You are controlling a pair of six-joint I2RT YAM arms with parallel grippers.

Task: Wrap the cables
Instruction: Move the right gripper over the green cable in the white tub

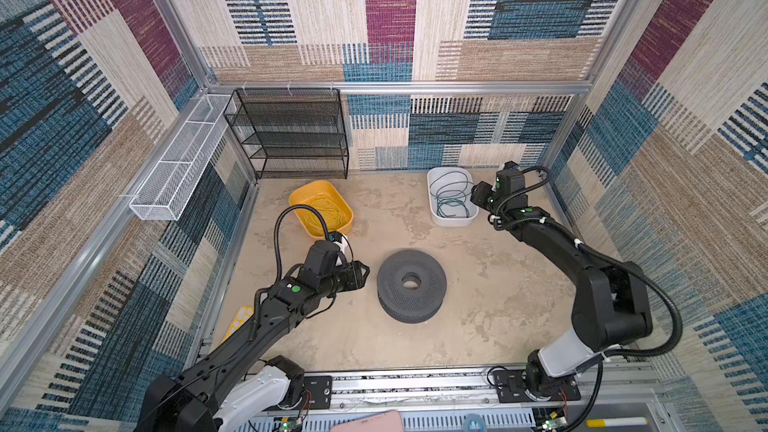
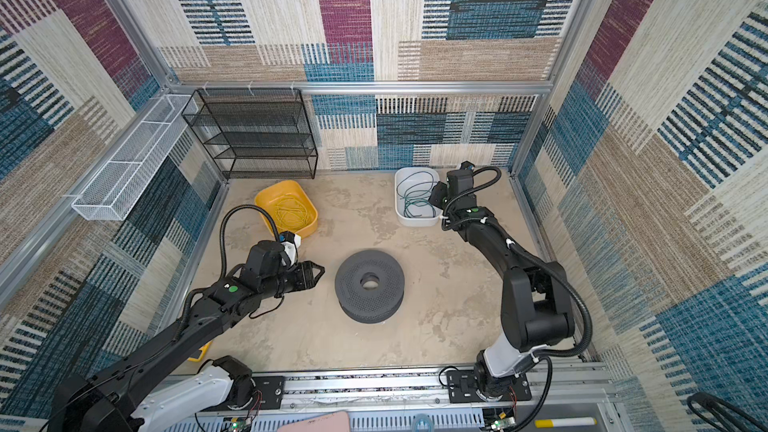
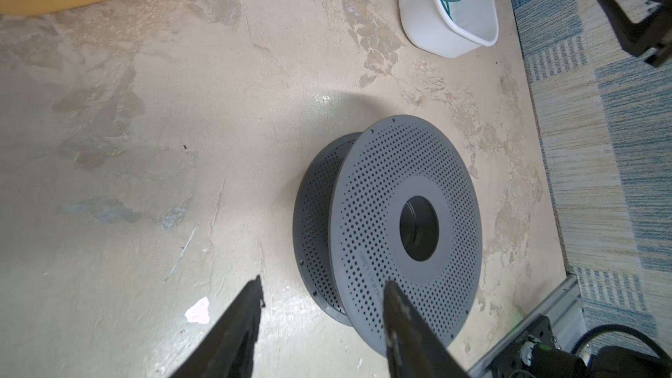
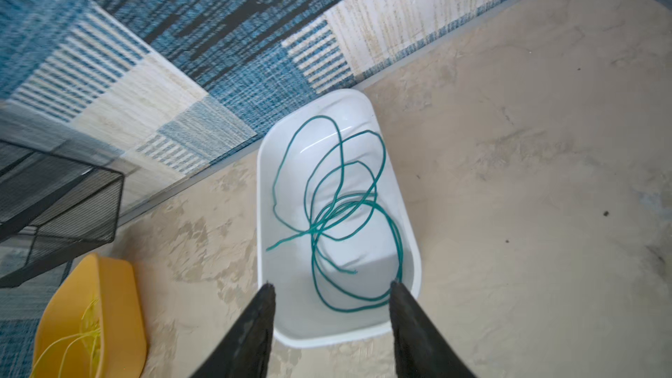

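Observation:
I should next move my right gripper down and outward onto the cable's far loop (image 1: 464, 177) (image 4: 380, 142). That loop lies below and outward of my gripper and spreads clear of the crossing pieces of cable.
The cables, a thin teal-green wire (image 4: 342, 209), lie in loose loops inside a white tub (image 4: 338, 339) at the back right; the wire (image 1: 451, 197) (image 2: 415, 197) shows in both top views. My right gripper (image 4: 332, 284) hangs open just over the tub's near end, holding nothing, its fingers apart from the wire. A grey perforated spool (image 1: 411, 284) (image 3: 403, 227) lies flat at mid-table. Beside the spool's left rim my left gripper (image 3: 323, 281) (image 1: 365, 274) stands open and empty, not touching it.
A yellow tub (image 1: 299, 201) holding yellow wire (image 1: 326, 214) sits behind the left arm. A black mesh shelf (image 1: 291, 135) stands at the back wall and a white mesh basket (image 1: 178, 168) hangs on the left wall. A yellow perforated piece (image 1: 241, 317) lies under the left arm.

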